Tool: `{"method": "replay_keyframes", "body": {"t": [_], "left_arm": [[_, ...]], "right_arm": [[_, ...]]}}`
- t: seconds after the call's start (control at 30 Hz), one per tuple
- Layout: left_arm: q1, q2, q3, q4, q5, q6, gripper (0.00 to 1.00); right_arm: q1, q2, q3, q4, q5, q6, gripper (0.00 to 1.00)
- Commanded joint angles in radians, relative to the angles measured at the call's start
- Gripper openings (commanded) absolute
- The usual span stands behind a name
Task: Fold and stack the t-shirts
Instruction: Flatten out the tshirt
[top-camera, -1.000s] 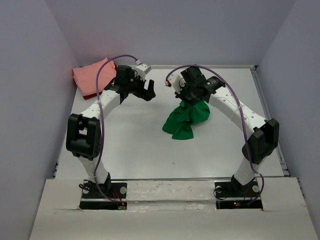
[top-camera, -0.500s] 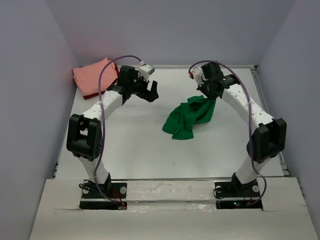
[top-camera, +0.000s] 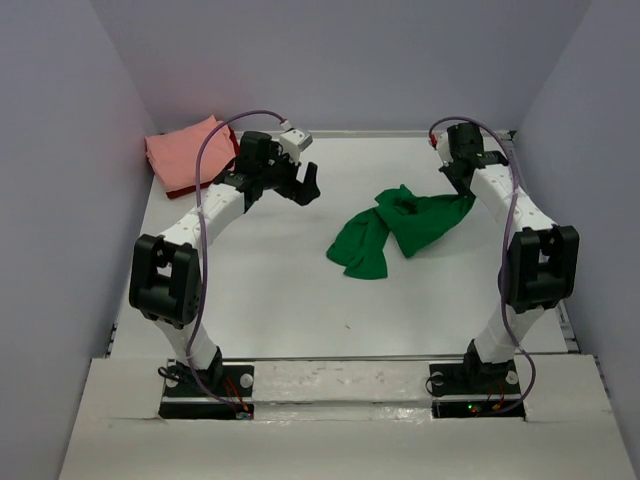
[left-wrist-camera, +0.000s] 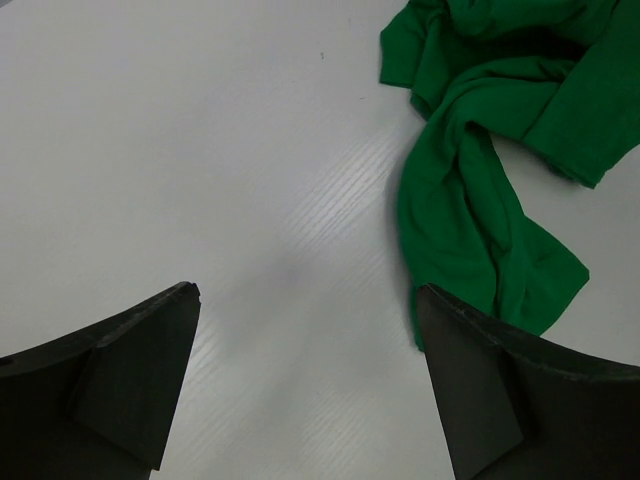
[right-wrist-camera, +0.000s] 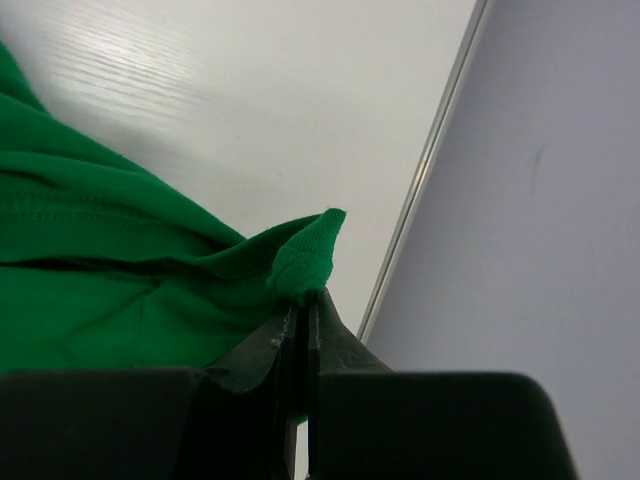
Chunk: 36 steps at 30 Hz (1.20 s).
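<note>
I should lower my right gripper toward the right in the top view, to the bare table (top-camera: 490, 216) (right-wrist-camera: 368, 240) beside the table's edge, and let go of the t-shirt's corner there, because the t-shirt lies crumpled.
The green t-shirt (top-camera: 405, 228) lies crumpled and stretched out on the white table, right of the middle. My right gripper (top-camera: 463, 192) is shut on a corner of the green t-shirt (right-wrist-camera: 305, 262), close to the table's right edge. A salmon pink t-shirt (top-camera: 182, 150) sits folded at the back left on top of a dark red t-shirt (top-camera: 185, 189), of which only an edge shows. My left gripper (top-camera: 304, 183) hovers open over bare table, left of the green t-shirt (left-wrist-camera: 480, 190), with nothing between its fingers.
The table's raised right rim (right-wrist-camera: 425, 170) and the grey side wall (right-wrist-camera: 540, 180) run just beside my right gripper. Walls close the table in at the left and back. White table (top-camera: 270, 280) spreads in front of the green cloth.
My right gripper has pulled its corner of the green t-shirt rightward and back toward the right wall, stretching the cloth out. The left gripper has shifted only slightly to the right.
</note>
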Motion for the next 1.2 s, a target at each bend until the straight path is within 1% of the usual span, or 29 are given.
{"method": "replay_keyframes", "body": {"t": [0.0,0.13,0.2,0.3,0.4,0.47,0.6,0.87,1.07,1.1,1.13,1.17], "left_arm": [[-0.007,-0.056,-0.016,0.028,0.011,-0.002,0.99],[-0.012,-0.056,-0.016,0.028,0.011,0.000,0.99],[-0.013,-0.051,-0.013,0.025,0.014,-0.002,0.99],[-0.025,-0.048,-0.011,0.023,0.015,0.000,0.99],[-0.039,-0.042,-0.004,0.014,0.017,0.002,0.99],[-0.048,-0.036,-0.005,0.013,0.021,0.000,0.99],[-0.102,-0.024,-0.014,0.016,0.020,0.001,0.99],[-0.188,0.047,0.018,-0.001,0.024,0.003,0.99],[-0.249,0.091,0.015,-0.003,0.046,0.009,0.99],[-0.252,0.096,0.018,-0.006,0.050,0.011,0.99],[-0.255,0.099,0.021,-0.006,0.053,0.011,0.99],[-0.257,0.102,0.022,-0.006,0.058,0.011,0.99]], "right_arm": [[-0.082,0.039,-0.048,0.094,0.077,-0.005,0.00],[-0.114,0.063,-0.107,0.144,0.120,-0.023,0.00],[-0.145,0.071,-0.141,0.170,0.117,-0.035,0.00],[-0.159,0.094,-0.173,0.215,0.132,-0.058,0.00],[-0.206,0.126,-0.183,0.255,0.128,-0.077,0.00],[-0.244,0.154,-0.175,0.278,0.135,-0.092,0.00],[-0.300,0.221,-0.140,0.302,0.105,-0.095,0.00],[-0.321,0.318,-0.035,0.290,0.065,-0.061,0.00],[-0.321,0.301,-0.017,0.241,0.007,-0.025,0.00],[-0.321,0.294,-0.014,0.233,-0.009,-0.021,0.26],[-0.321,0.294,-0.014,0.218,-0.024,-0.017,0.26],[-0.321,0.280,-0.008,0.204,-0.035,-0.009,0.62]]}}
